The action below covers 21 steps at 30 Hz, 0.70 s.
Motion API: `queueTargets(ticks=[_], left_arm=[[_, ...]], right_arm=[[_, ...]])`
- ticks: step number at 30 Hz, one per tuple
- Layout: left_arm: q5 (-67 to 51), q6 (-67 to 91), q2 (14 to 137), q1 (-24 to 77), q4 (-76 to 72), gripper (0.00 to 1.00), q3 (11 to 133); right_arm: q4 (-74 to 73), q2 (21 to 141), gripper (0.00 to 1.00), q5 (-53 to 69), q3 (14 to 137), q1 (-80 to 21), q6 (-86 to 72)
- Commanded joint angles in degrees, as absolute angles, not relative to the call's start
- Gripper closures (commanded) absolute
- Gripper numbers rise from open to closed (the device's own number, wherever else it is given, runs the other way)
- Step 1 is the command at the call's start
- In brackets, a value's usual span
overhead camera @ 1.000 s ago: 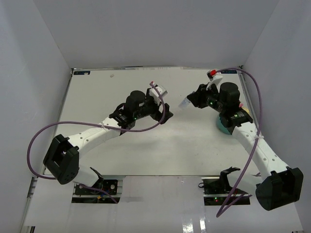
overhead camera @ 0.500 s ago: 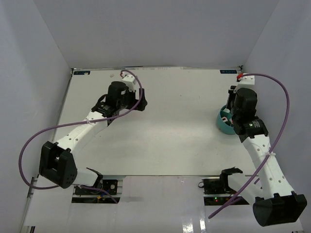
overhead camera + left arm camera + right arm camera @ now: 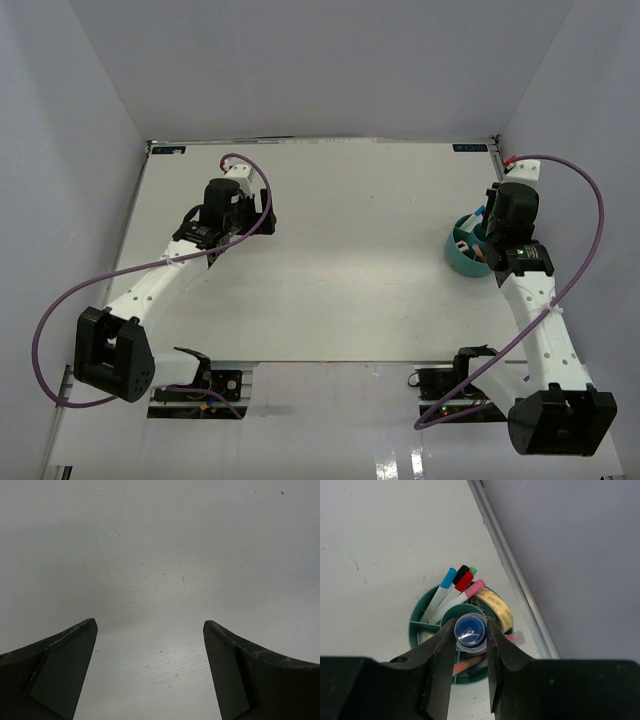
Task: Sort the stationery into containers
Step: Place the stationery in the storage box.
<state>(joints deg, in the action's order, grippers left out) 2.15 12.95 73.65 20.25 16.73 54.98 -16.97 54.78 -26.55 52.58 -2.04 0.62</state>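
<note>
Next, my right gripper lowers and releases the bottle in the bowl's round middle cup (image 3: pixel 463 611), since it shows empty beside the pens and tape ring (image 3: pixel 496 608).
My right gripper (image 3: pixel 471 633) is shut on the small blue-capped clear bottle (image 3: pixel 470 631) and holds it upright over the middle of the teal organiser bowl (image 3: pixel 418 625). In the bowl's far compartment lean pens with blue, black, green, red and pink caps (image 3: pixel 461 585). The yellowish tape ring (image 3: pixel 496 608) stands in the right compartment. A pinkish block (image 3: pixel 517 638) and an orange pen (image 3: pixel 467 664) lie in the near part. In the top view the bowl (image 3: pixel 458 254) sits at the right under the right gripper (image 3: pixel 490 232). My left gripper (image 3: pixel 149 630) is open and empty over bare table, at the far left in the top view (image 3: pixel 252 215).
The right wall and its metal edge rail (image 3: pixel 512 567) run close beside the bowl. The white table (image 3: pixel 350 250) fills the middle of the top view. A purple cable loops from each arm.
The right arm has swung from the table's middle to the bowl at the right, carrying the bottle. The left arm has drawn back to the far left.
</note>
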Motion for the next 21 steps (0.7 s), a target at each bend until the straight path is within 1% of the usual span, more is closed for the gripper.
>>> queueTargets(ticks=[1, 5, 17, 20, 21], left_arm=[[3.43, 12.57, 71.37, 20.39, 16.52, 0.02, 54.58], [3.34, 12.57, 71.37, 20.39, 16.52, 0.02, 54.49], [2.9, 12.39, 71.37, 20.39, 16.35, 0.02, 54.14], [2.99, 12.3, 71.1, 20.39, 16.26, 0.02, 54.14], [2.99, 12.3, 71.19, 20.39, 16.26, 0.02, 54.14]], right_arm=[[-13.72, 55.81, 0.92, -23.82, 51.51, -0.71, 0.44], [-10.29, 56.6, 0.92, -19.96, 49.23, 1.49, -1.49], [-5.89, 59.5, 0.92, -14.33, 45.27, 5.89, -4.48], [-5.28, 60.38, 0.84, -14.68, 44.39, 6.24, -5.27], [-5.19, 60.82, 0.75, -14.5, 44.21, 6.33, -5.45]])
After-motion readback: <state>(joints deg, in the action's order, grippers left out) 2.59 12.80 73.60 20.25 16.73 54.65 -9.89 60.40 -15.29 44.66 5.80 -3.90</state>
